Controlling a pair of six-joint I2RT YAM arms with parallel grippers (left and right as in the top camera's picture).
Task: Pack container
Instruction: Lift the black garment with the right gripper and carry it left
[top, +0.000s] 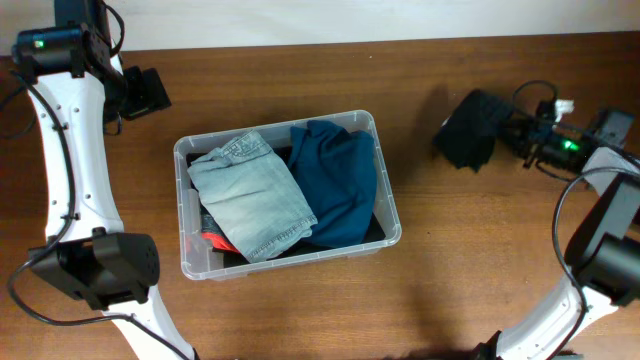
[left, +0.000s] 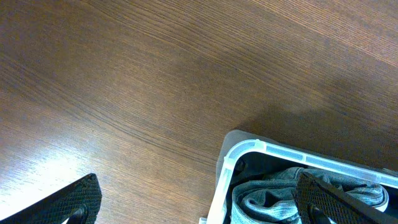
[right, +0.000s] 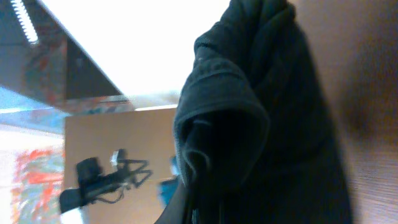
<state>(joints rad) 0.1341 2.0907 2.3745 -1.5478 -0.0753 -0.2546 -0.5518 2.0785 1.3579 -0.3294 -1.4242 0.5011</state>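
I should next swing my right gripper left in the overhead view, over the packed jeans' edge by the teal garment, and release the black garment (top: 468, 130).
The clear plastic container (top: 190, 262) stands mid-table. It holds folded light-blue jeans (top: 250, 195), a dark teal garment (top: 340, 180) and something red underneath. My left gripper (top: 145, 92) is open and empty above the table, just beyond the container's far left corner; that corner (left: 231, 163) and the jeans (left: 273, 193) show in the left wrist view between my spread fingers (left: 199, 211). My right gripper (top: 515, 130) is shut on a black garment (top: 468, 130) held above the table at the far right. The cloth (right: 261, 124) fills the middle of the right wrist view and hides the fingers.
Brown wooden table (top: 450, 260) all round the container. The table's far edge meets a pale wall at the top. Both arms come in from the near edge, well in from the corners.
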